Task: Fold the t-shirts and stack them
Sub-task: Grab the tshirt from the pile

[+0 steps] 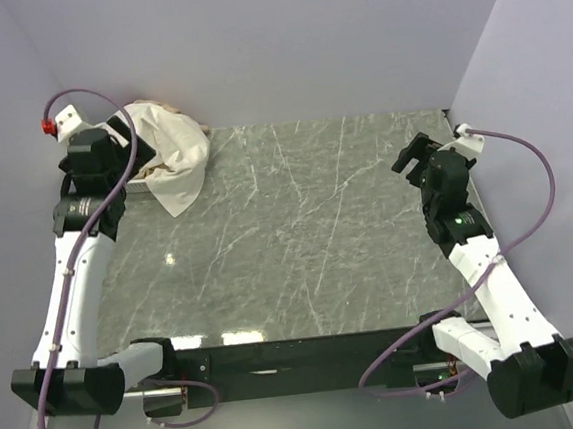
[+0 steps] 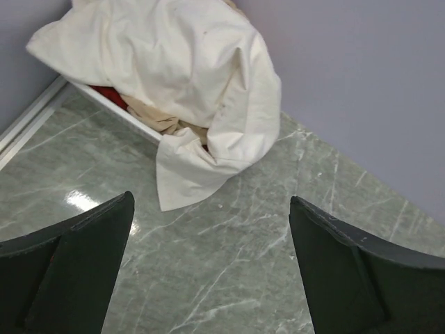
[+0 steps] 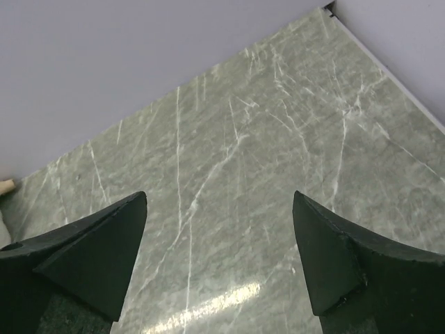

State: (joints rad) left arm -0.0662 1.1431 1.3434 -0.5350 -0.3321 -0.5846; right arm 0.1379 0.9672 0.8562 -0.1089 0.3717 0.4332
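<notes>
My left gripper is to go outward and down next onto the cream-white t-shirt's near fold (image 1: 165, 146) (image 2: 219, 115), above the shirt's hanging flap, because this shirt is on top of the pile.
A pile of t-shirts sits in the table's back left corner. On top lies a large cream-white t-shirt (image 1: 173, 154) (image 2: 188, 69), one flap hanging down onto the marble. Under it a red t-shirt (image 2: 111, 96) and a tan-beige one (image 2: 158, 120) peek out. My left gripper (image 2: 211, 200) (image 1: 108, 142) hovers open just short of the pile, with only bare table between its fingers. At the far right, away from the cloth, my right gripper (image 3: 219, 196) (image 1: 412, 153) stands open over bare marble.
The shirts lie in a white basket whose rim (image 2: 132, 118) shows under the cloth. The grey-green marble table (image 1: 298, 234) is bounded by lilac walls at the back and on both sides. Its black front edge (image 1: 309, 353) runs between the arm bases.
</notes>
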